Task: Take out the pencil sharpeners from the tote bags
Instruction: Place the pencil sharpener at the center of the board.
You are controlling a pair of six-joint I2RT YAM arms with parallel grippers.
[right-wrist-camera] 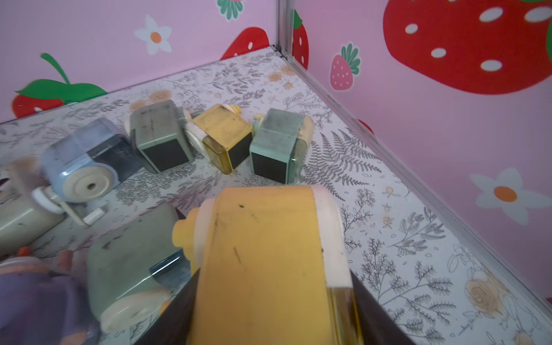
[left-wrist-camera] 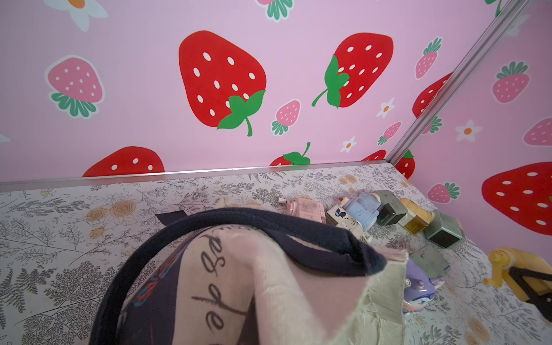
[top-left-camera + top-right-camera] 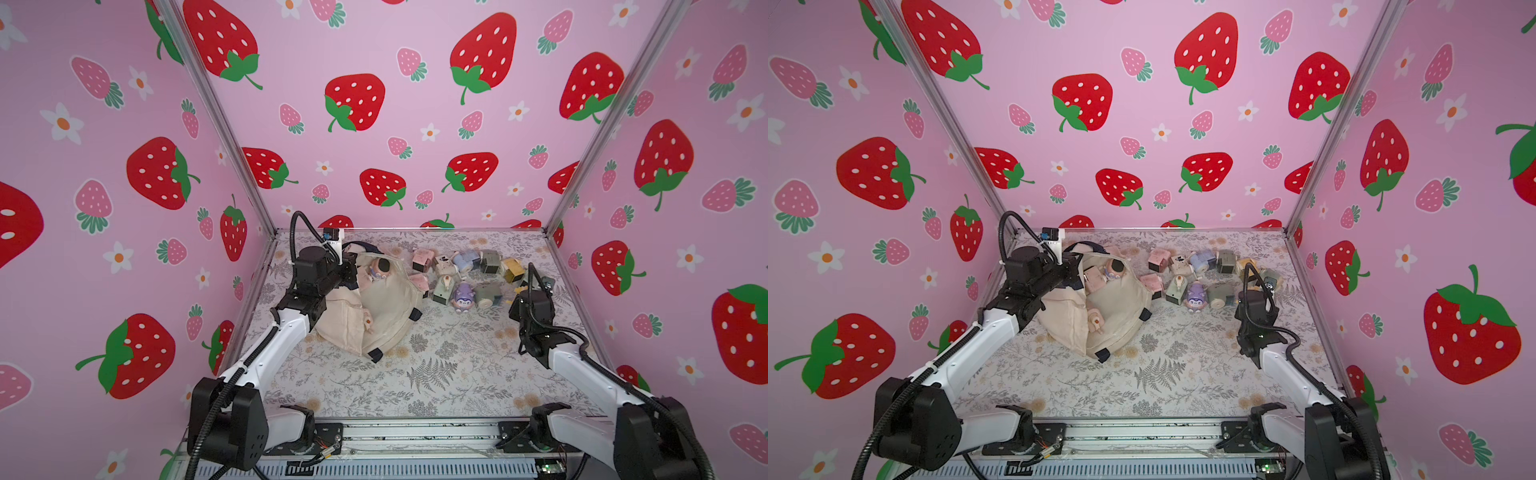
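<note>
I should lower the yellow sharpener with my right gripper next and release it on the clear spot beside the near grey-green sharpener. The bare tabletop [image 3: 507, 302] there is below my right gripper.
The cream tote bag [image 3: 386, 307] [image 3: 1117, 305] lies slumped at the back left with its mouth open. My left gripper [image 3: 352, 266] [image 3: 1076, 266] is shut on its rim by the navy handle [image 2: 268, 221]; the cloth hides the jaws in the left wrist view. Inside the bag are a pink pencil sharpener with a dark face [image 3: 380, 268] [image 3: 1115, 268] and a cream one [image 3: 368, 324]. My right gripper [image 1: 268, 313] is shut on a yellow sharpener [image 1: 268, 257] [image 2: 507, 263] at the right edge of a pile of several sharpeners [image 3: 463, 274] [image 3: 1196, 274] on the table.
The pile holds pink [image 3: 423, 259], blue [image 1: 86, 161], grey-green [image 1: 158, 137], yellow [image 1: 224, 134] and purple [image 3: 463, 297] sharpeners. The right wall rail [image 1: 418, 179] runs close beside my right gripper. The floral table [image 3: 415, 374] is bounded by the back wall rail [image 2: 209, 173].
</note>
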